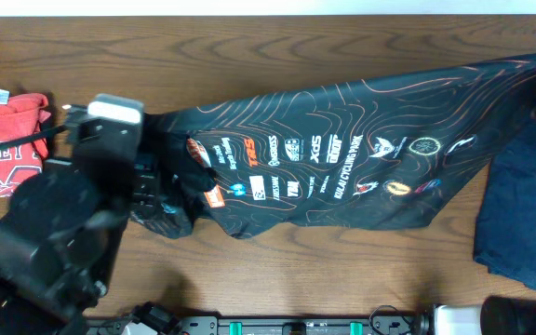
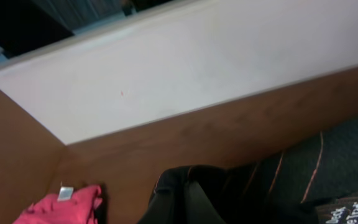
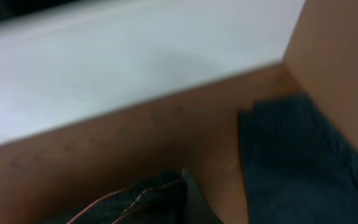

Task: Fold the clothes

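My left gripper holds the jersey's bunched end and next needs to go outward and down to the bare tabletop along the white wall (image 1: 208,48) (image 2: 194,138) to release it, as that part lies clear.
The black jersey (image 1: 342,158), with thin wavy lines and small logos, is stretched across the table from left to the far right corner. My left gripper (image 1: 182,181) is shut on its bunched left end, and in the left wrist view dark cloth (image 2: 328,168) wraps the fingertips (image 2: 188,205). The jersey's right end runs off the overhead view at the upper right. My right gripper (image 3: 188,208) does not show overhead. In the right wrist view it is shut on a jersey edge (image 3: 135,202).
A folded red shirt (image 1: 7,140) lies at the table's left edge, close behind my left arm (image 1: 54,233). A dark blue garment (image 1: 524,205) lies at the right edge. A white wall (image 2: 185,68) borders the back of the table.
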Motion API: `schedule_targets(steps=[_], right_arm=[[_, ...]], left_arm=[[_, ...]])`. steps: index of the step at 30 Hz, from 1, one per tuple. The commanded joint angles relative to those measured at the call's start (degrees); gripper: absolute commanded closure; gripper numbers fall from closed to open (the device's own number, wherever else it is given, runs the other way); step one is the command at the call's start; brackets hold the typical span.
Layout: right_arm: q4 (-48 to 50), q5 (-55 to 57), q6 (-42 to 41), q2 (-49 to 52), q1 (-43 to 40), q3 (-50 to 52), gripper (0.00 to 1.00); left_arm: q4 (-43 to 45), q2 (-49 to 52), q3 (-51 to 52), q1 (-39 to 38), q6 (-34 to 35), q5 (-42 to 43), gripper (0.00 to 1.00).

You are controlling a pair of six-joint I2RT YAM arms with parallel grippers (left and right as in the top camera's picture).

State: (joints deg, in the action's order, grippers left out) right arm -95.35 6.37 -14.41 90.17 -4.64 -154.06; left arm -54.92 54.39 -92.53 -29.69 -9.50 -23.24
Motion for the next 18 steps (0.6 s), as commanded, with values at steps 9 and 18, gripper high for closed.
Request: schedule_targets(steps=[9, 18], right_arm=[[0.37, 7.06, -3.3, 15.41, -1.97, 0.11, 0.99], [5.64, 4.92, -0.46, 26.18, -2.47, 0.11, 0.99]], left_arm=[[1.46, 17.57, -1.09, 1.4, 1.18, -4.46, 0.94], [15.37, 35.04, -1.09, 8.83, 1.2, 4.22, 0.94]])
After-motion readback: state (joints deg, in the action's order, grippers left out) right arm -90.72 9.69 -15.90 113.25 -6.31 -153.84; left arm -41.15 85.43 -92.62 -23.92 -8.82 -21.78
